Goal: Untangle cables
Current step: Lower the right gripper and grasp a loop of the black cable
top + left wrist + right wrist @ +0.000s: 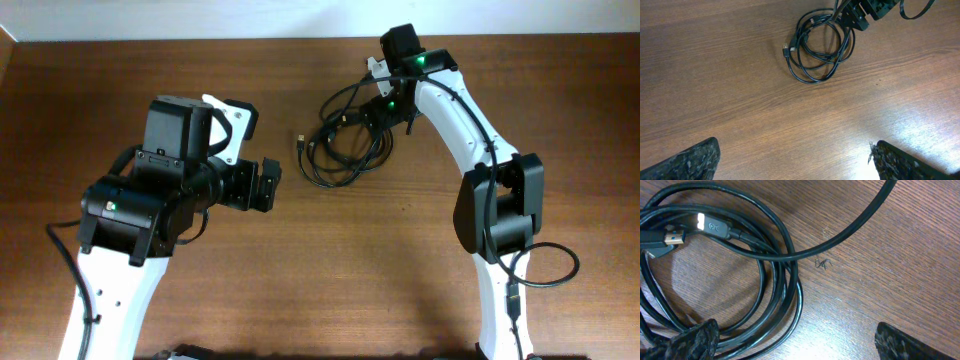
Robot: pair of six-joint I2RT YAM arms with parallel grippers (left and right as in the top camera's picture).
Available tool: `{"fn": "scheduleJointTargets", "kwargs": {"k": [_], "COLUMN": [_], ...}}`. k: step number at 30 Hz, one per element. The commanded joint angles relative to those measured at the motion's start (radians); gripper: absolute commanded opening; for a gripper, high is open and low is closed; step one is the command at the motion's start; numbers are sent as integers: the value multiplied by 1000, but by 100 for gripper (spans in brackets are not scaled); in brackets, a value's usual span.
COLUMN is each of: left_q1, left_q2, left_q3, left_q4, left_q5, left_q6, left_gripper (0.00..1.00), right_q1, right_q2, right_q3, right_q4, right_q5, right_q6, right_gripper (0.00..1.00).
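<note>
My right gripper will next go down onto the few pieces of cable bunched at the coil's edge point(388, 142) point(786, 294), since they still lie below its open fingers.
The cables point(343, 150) lie as one tangled coil of thin black cords on the wooden table, at the back centre. A small plug point(300, 140) sticks out on the coil's left side. My right gripper point(385, 108) is open and sits low over the coil's right edge. In the right wrist view the cables point(775, 280) loop past the left finger, and the right gripper point(797, 342) holds nothing. A metal-tipped USB plug point(670, 237) lies on the coil. My left gripper point(268, 186) is open and empty, left of the coil. The left wrist view shows the cables point(820, 50) ahead of the left gripper point(795, 160).
The table's far edge meets a white wall point(200, 15) behind the coil. The right arm's own thicker black cable point(860, 225) curves over the coil in the right wrist view. The right gripper point(862, 12) shows at the top of the left wrist view.
</note>
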Motion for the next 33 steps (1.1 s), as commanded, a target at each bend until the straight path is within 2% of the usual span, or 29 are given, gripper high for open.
{"fn": "scheduleJointTargets", "kwargs": {"k": [1,33], "left_q1": [-5,-5], "left_q2": [-2,-2], "left_q3": [19,19], "left_q4": [-2,-1], "left_q5": [-8,-8], "left_q6": [12,12], "left_gripper": [99,99], "right_q1": [4,4], "right_q2": [39,93], "right_q3": [20,19], "right_q4": [3,33], "right_q5": [16,35], "right_q6": [11,11], "right_gripper": [98,99]}}
